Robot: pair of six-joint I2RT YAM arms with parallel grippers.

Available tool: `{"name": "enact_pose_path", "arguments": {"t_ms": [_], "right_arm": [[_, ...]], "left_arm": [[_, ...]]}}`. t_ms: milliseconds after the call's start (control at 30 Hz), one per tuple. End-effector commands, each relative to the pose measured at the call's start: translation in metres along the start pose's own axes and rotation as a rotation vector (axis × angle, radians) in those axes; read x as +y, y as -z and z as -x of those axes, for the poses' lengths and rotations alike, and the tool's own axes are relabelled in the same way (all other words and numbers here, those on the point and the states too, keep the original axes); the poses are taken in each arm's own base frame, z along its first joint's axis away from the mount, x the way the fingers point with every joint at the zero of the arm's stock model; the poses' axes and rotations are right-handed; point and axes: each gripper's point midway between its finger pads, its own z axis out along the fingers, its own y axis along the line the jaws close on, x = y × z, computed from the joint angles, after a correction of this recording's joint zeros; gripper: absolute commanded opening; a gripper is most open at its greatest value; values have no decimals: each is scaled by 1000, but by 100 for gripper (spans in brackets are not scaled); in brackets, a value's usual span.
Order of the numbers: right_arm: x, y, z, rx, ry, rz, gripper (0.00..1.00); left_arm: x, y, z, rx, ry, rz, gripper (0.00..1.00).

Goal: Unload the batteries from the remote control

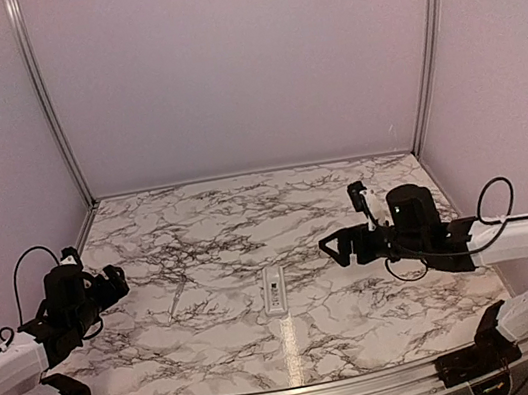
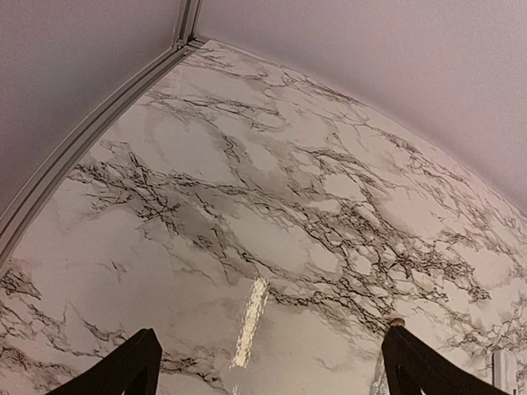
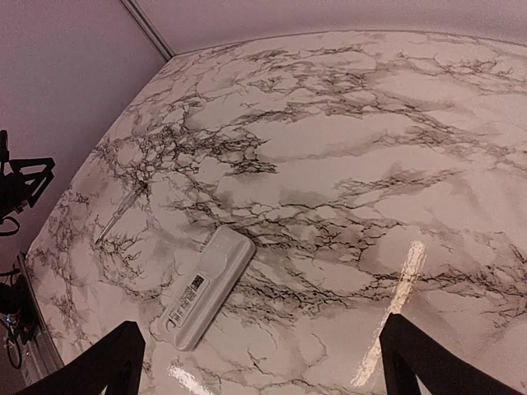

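Note:
Next, my right gripper will go left in the top view and lower over the remote control's near end (image 1: 276,307) (image 3: 179,327), because bare marble leaves both long sides of the remote control open.
The remote control (image 1: 274,290) is a slim white bar lying flat near the table's front middle. In the right wrist view the remote control (image 3: 204,286) shows its back, with a printed label and a closed cover. No batteries show in any view. My right gripper (image 1: 344,221) hovers open just right of the remote, and the right wrist view shows this gripper (image 3: 263,325) with nothing between its fingers. At the table's left edge, far from the remote, my left gripper (image 1: 96,269) is open. Only bare marble lies under the left gripper (image 2: 272,337).
A thin pale strip (image 1: 177,299) lies left of the remote, also seen as a strip (image 3: 118,216) in the right wrist view. The marble table (image 1: 248,220) is walled by pale panels with metal corner posts (image 1: 47,102).

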Motion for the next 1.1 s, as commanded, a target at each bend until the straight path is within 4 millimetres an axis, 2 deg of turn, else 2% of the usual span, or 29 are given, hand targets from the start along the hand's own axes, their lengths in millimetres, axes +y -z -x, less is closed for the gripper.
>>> {"name": "enact_pose_path", "arguments": {"t_ms": [0, 300, 567, 600, 800, 1067], "right_arm": [[14, -5, -12, 62, 14, -165, 99], [54, -33, -58, 178, 120, -340, 99], [88, -81, -110, 284, 206, -465, 98], [86, -87, -119, 302, 225, -496, 99], [95, -111, -128, 310, 233, -537, 98], [90, -122, -129, 274, 222, -587, 98]], "left_arm": [[-7, 1, 11, -29, -4, -12, 98], [-13, -6, 6, 1, -30, -22, 96], [-22, -6, 4, -4, -74, -12, 95], [-23, -5, 4, -7, -77, -12, 95], [-24, -2, 5, -18, -80, -14, 95], [-23, 1, 6, -29, -75, -15, 94]]}}
